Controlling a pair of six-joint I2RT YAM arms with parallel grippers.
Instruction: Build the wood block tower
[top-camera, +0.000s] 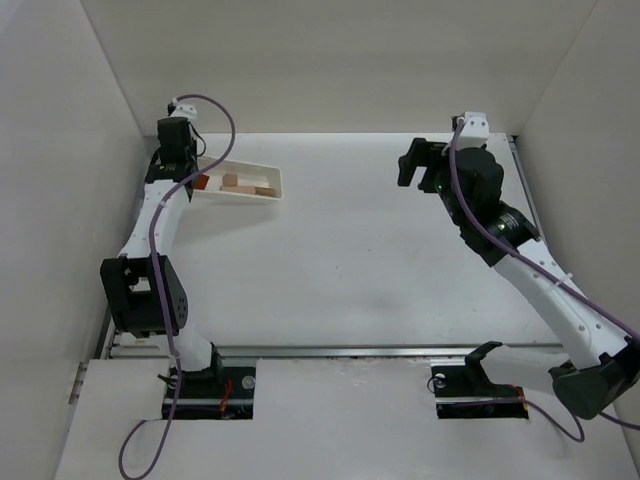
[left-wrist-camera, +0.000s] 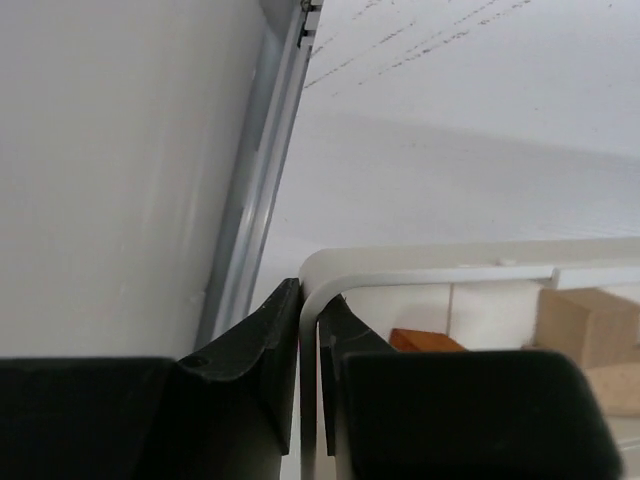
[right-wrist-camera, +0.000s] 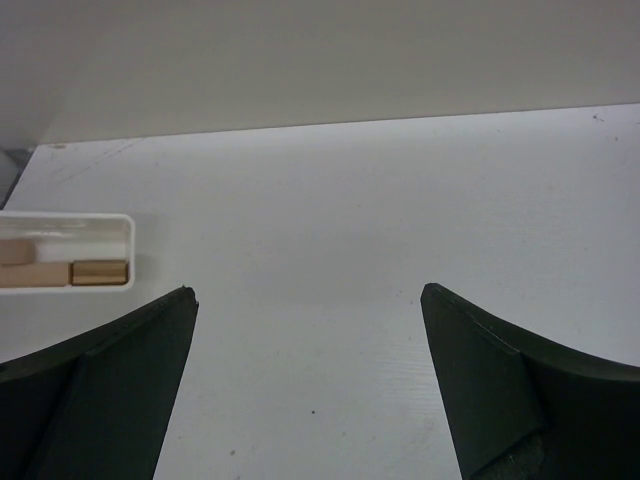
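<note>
The blocks spill next as my left gripper swings up toward the table's middle. Then the tray (top-camera: 268, 181) comes down onto the table near the metal bar for release.
The white tray (top-camera: 268, 181) is held up over the far left of the table and holds light tan wooden blocks (top-camera: 240, 184) and an orange-red wedge (top-camera: 202, 182). My left gripper (top-camera: 183, 170) is shut on the tray's left wall (left-wrist-camera: 309, 340), one finger inside and one outside. In the left wrist view the wedge (left-wrist-camera: 425, 341) and a tan block (left-wrist-camera: 585, 325) lie inside the tray, just right of the inner finger. My right gripper (top-camera: 415, 160) is open and empty over the far right of the table; its view shows the tray's end (right-wrist-camera: 120, 222) with tan blocks (right-wrist-camera: 98, 271) far to the left.
White walls enclose the table at the back and on both sides. A metal rail (left-wrist-camera: 250, 200) runs along the left wall beside the tray. The arm bases stand at the near edge.
</note>
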